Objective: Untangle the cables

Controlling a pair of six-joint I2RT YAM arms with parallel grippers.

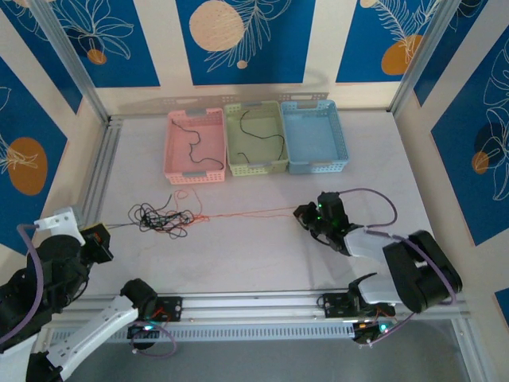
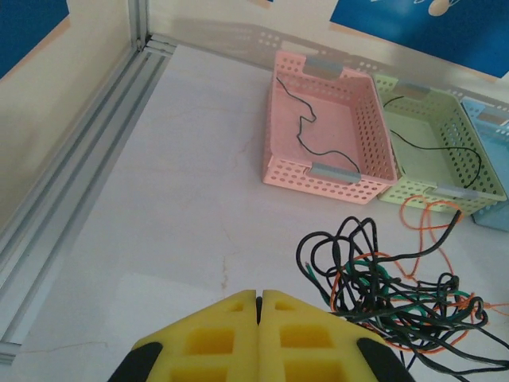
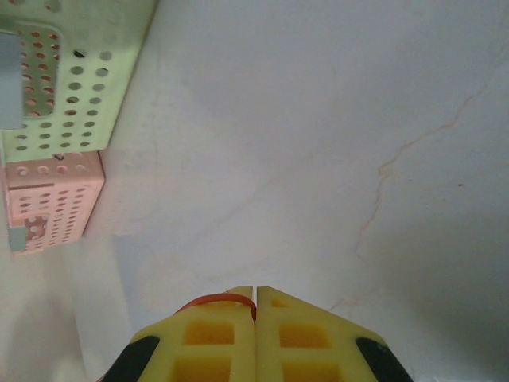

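Observation:
The robot's right gripper should move farther from the tangle (image 1: 163,216) next and release the red-orange cable over the bare tabletop, because that lies past the gripper, opposite the tangle.
The cables lie in a tangle (image 1: 163,216) of black, red-orange and greenish wires on the white table, left of centre; in the left wrist view the tangle (image 2: 398,290) sits just right of my fingers. My left gripper (image 1: 101,239) (image 2: 259,299) is shut, with a thin dark strand pinched between its yellow pads, and a black wire runs from it to the tangle. My right gripper (image 1: 305,213) (image 3: 255,296) is shut on a red-orange cable (image 3: 227,301). That cable (image 1: 246,212) stretches taut across the table back to the tangle.
Three baskets stand in a row at the back: pink (image 1: 176,151) with a black wire in it, green (image 1: 235,151) with a black wire in it, and blue (image 1: 313,135). An aluminium rail (image 1: 103,163) borders the left side and another runs along the near edge.

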